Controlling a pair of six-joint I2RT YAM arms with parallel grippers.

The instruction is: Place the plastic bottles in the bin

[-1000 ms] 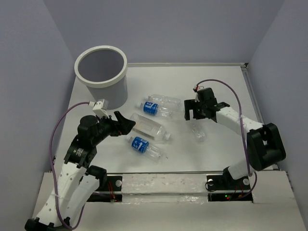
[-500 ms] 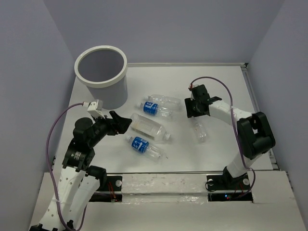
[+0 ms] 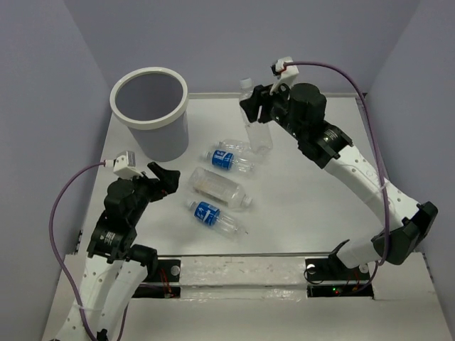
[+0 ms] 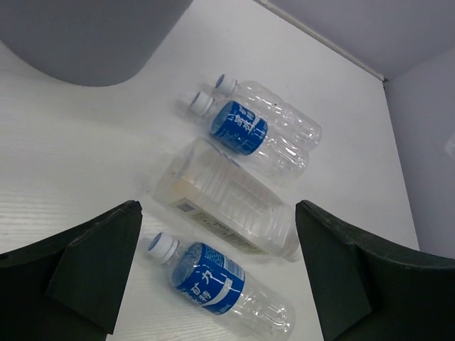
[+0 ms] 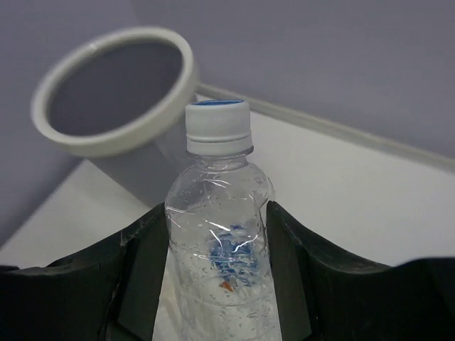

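My right gripper should lift the slim plain bottle above the bin's rim, move it to the left in the top view over the bin's opening (image 3: 151, 98) (image 5: 117, 89) and release it there.
The grey bin (image 3: 149, 135) with a white rim stands at the back left. My right gripper (image 3: 259, 108) is raised and shut on a slim plain bottle (image 3: 259, 136), held upright with its white cap (image 5: 218, 125) on top, to the right of the bin (image 5: 114, 85). On the table lie a blue-label bottle (image 3: 224, 160) beside a slim plain bottle (image 3: 240, 147), the larger bottle (image 3: 221, 187), and a second blue-label bottle (image 3: 212, 214). My left gripper (image 3: 163, 179) is open and empty, left of the larger bottle (image 4: 227, 206), above the near blue-label bottle (image 4: 213, 284).
Purple-grey walls close in the white table (image 3: 313, 213) on the left, back and right. A raised strip (image 3: 371, 135) runs along the table's right edge. The bin's wall (image 4: 85, 35) fills the upper left of the left wrist view.
My right gripper has lifted the slim bottle off the table's right middle and carried it up, back and left toward the bin. My left gripper has drawn back a little to the left.
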